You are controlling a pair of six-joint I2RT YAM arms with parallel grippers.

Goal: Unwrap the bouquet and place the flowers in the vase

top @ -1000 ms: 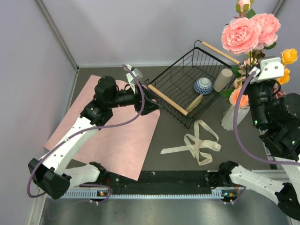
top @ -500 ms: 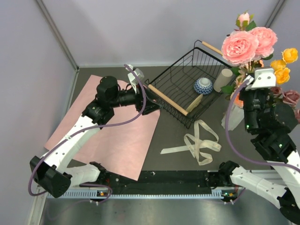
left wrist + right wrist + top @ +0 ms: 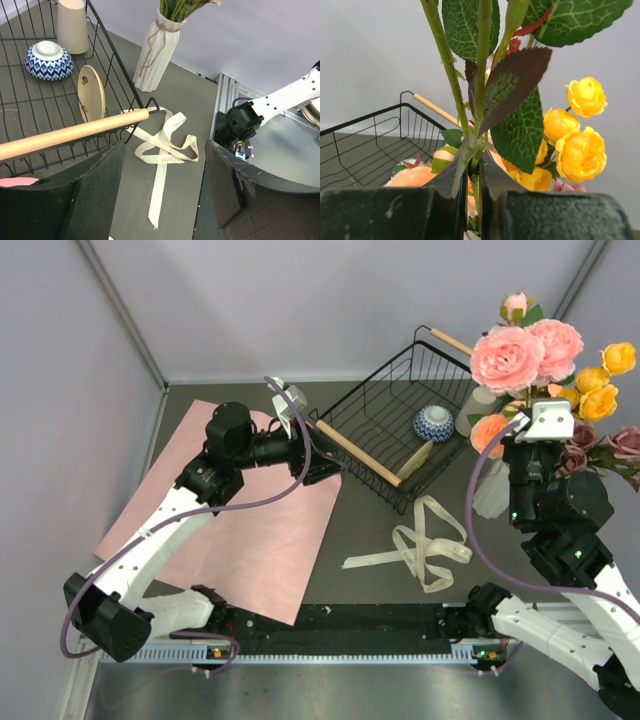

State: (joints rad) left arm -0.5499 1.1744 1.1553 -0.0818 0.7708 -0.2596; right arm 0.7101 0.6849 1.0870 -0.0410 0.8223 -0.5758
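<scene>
My right gripper is above the white ribbed vase (image 3: 492, 495), which stands upright. Next it will move down toward the vase's opening, lower the green stems into it and then let go.
My right gripper (image 3: 476, 165) is shut on a bunch of green stems of the flowers (image 3: 479, 75). From above, their pink blooms (image 3: 515, 355) rise over that gripper (image 3: 532, 440) at the far right. The white ribbed vase (image 3: 492, 495) stands just below and left of them, partly behind the right arm. In the left wrist view the vase (image 3: 159, 50) has green stems in its mouth. The bouquet's lilac-pink paper (image 3: 250, 540) lies flat at the left. My left gripper (image 3: 325, 465) hangs open over the paper's far right corner, its jaws (image 3: 162, 150) empty.
A cream ribbon (image 3: 425, 540) lies loose in the middle of the table. The black wire basket (image 3: 380, 405) with wooden handles holds a blue-and-white bowl (image 3: 433, 423), a cream cup (image 3: 72, 25) and a wooden disc (image 3: 92, 92). Grey walls close in at the back and sides.
My right arm has swung left and lower with the flowers, bringing the blooms over the vase. The left arm has stayed still.
</scene>
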